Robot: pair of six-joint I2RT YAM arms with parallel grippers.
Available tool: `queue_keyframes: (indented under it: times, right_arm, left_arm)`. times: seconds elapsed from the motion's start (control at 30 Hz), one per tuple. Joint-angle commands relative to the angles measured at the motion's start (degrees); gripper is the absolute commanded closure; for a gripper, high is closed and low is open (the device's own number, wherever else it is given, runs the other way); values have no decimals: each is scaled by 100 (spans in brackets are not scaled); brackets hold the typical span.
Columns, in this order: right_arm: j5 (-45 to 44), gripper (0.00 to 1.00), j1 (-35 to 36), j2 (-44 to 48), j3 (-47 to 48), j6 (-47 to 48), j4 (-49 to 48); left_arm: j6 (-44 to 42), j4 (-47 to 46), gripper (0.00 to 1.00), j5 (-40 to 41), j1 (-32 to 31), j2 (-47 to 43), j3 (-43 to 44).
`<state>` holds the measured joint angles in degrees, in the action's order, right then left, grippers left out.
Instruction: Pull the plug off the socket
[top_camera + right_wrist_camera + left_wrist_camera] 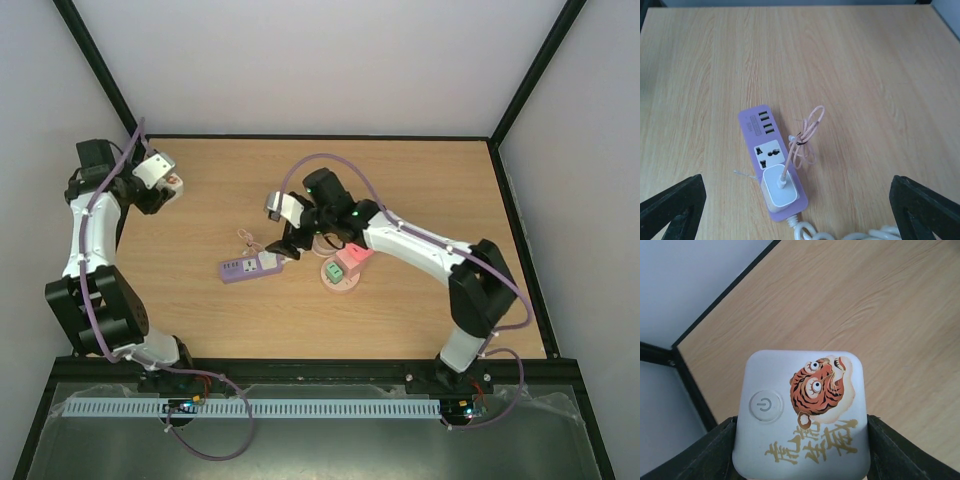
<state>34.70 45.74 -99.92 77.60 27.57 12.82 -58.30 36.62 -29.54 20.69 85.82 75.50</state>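
Observation:
My left gripper holds the white square device and will next lower it onto the tabletop near the black frame's corner and let it go, because the wood below is bare.
The pale pink socket stands on its round disc base at mid table, with a green plug on the disc beside the pink block. My right gripper is open and empty, hovering left of the socket, over the lilac power strip. A thin pale-pink cable runs into a white adapter plugged into that strip. My left gripper is at the far left, shut on a white square device with a tiger picture.
The strip's white cord coils toward the right arm. Black frame posts edge the table at the back left. Bare wooden tabletop lies behind and to the right of the socket.

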Motion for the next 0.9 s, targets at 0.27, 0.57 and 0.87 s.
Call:
queue_keyframes:
  times: [0.27, 0.57, 0.87]
  right_arm:
    - [-393, 2, -191, 1299, -905, -643, -161]
    - [-491, 2, -237, 1984, -1819, -553, -483]
    - [-532, 2, -241, 2024, -1965, -449, -515]
  left_arm:
    - [-296, -1132, 59, 3129, -991, 1066, 680]
    - [-1177, -2131, 57, 4628, -1291, 1905, 732]
    - [-1910, -2106, 53, 5210, -1366, 2851, 1177]
